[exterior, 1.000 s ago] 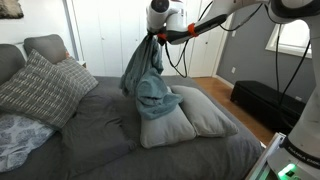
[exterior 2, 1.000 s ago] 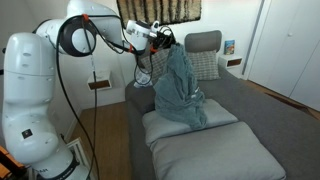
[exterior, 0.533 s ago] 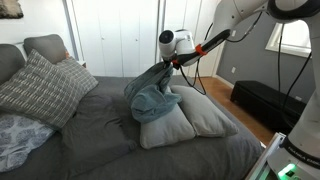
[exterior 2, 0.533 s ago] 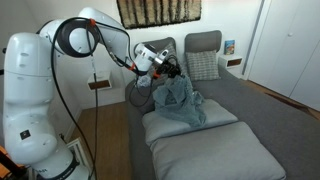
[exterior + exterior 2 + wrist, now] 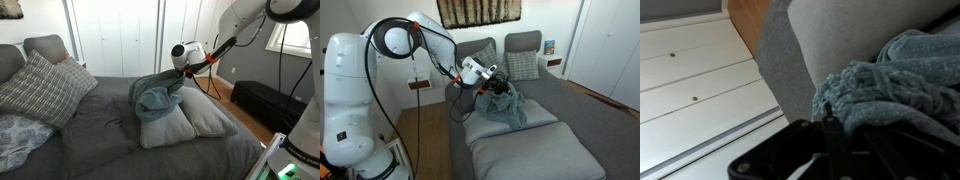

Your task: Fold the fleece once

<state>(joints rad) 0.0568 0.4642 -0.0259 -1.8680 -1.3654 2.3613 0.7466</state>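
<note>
I will next bring my gripper outward and down over the far side of the bunched fleece (image 5: 517, 107), fingers tilting down, to release the still raised pinched edge.
The blue-grey fleece (image 5: 155, 98) lies bunched on a grey cushion (image 5: 165, 128) on the bed; it also shows in an exterior view (image 5: 498, 106). My gripper (image 5: 178, 81) is low at the fleece's upper edge, shut on a part of it, also seen in an exterior view (image 5: 498, 86). In the wrist view the fleece (image 5: 890, 85) fills the right side, pinched at the dark fingers (image 5: 830, 130), with the cushion (image 5: 830, 40) behind.
A second grey cushion (image 5: 210, 115) lies beside the first. Plaid pillows (image 5: 40, 88) rest at the bed's head. A dark bench (image 5: 265, 103) stands beside the bed. White closet doors (image 5: 120, 35) are behind. A nightstand (image 5: 420, 85) is near the arm.
My gripper came down and across with the fleece edge, from high above the cushion to just over it. The hanging fleece has collapsed into a low heap.
</note>
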